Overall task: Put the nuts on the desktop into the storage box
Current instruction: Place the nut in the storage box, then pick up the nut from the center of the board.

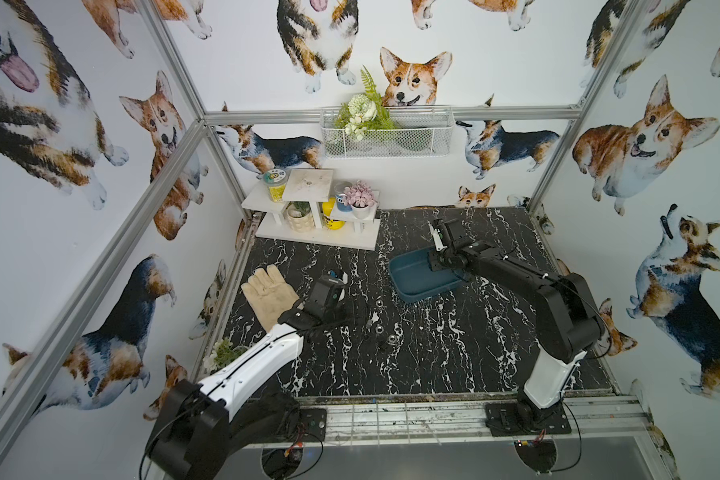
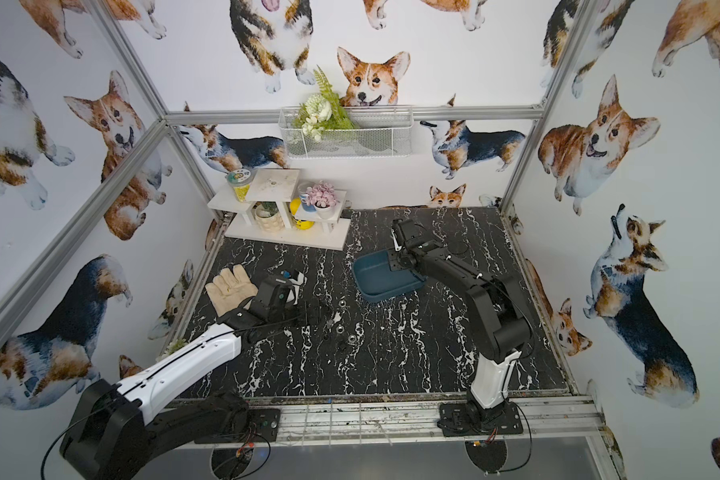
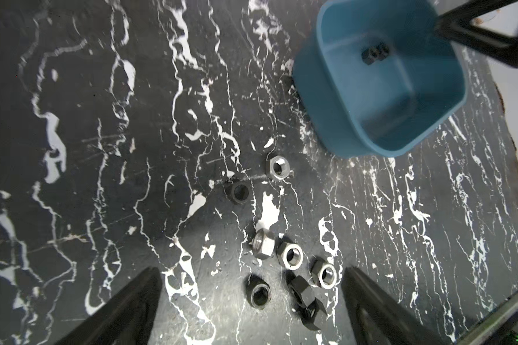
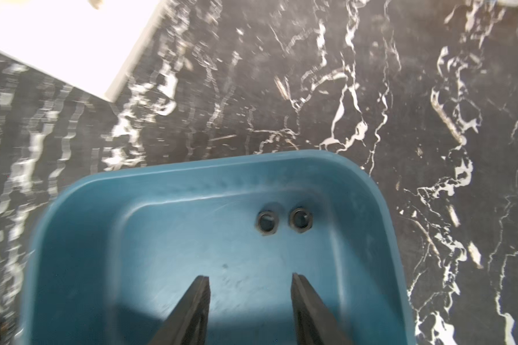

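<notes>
The left gripper moves down and outward past the crowded nuts next, onto the black hex nut near the farthest silver one. Bare desktop leaves the black hex nut's sides open.
Several nuts lie loose on the black marble desktop (image 3: 102,179): silver nuts (image 3: 277,168) (image 3: 290,256) (image 3: 325,273) and black nuts (image 3: 240,192) (image 3: 259,292). My left gripper (image 3: 251,268) hangs just above this cluster, open wide, with its fingers on either side of the nearest nuts and touching none. The teal storage box (image 1: 412,286) (image 3: 317,104) stands behind them to the right. My right gripper (image 4: 250,277) is open over the box's floor with nothing between its fingers. Two dark nuts (image 4: 266,222) (image 4: 301,218) lie flat inside the box (image 4: 222,162).
A beige work glove (image 1: 269,295) lies at the left of the desktop beside the left arm. A white stepped shelf (image 1: 316,232) with pots and jars stands at the back left. A wire basket (image 1: 387,133) hangs on the back wall. The right arm (image 1: 516,274) reaches over the box's right side.
</notes>
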`<state>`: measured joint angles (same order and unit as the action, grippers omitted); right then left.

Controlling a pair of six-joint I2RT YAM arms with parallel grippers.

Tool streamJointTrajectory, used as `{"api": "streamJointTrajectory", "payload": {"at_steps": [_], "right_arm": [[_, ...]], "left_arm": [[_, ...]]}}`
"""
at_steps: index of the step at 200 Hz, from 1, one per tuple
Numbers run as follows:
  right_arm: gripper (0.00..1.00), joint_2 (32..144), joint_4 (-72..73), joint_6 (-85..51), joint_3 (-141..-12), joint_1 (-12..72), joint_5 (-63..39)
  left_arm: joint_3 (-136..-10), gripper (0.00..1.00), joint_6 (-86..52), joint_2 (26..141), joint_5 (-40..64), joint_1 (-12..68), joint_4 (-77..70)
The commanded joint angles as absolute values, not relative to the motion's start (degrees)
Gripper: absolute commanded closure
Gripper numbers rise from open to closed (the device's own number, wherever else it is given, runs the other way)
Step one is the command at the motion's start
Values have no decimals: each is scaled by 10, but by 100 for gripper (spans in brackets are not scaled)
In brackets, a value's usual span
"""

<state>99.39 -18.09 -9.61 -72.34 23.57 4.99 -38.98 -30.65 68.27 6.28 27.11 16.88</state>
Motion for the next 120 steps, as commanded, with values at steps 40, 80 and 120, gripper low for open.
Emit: {"api": "streamJointTrajectory", "payload": {"at_steps": [40,80,120], "right_arm": [[50,863,-120,-102,-607,285,15],[51,814,-107,-123,-569,291,3],[44,792,-94,-110,-551,297,-30]], "left_arm": [[-512,14,-337,861,58,264,269],[-542,30,-335,895,29,279,274],[-570,33,-319,944,1,291,284]]}}
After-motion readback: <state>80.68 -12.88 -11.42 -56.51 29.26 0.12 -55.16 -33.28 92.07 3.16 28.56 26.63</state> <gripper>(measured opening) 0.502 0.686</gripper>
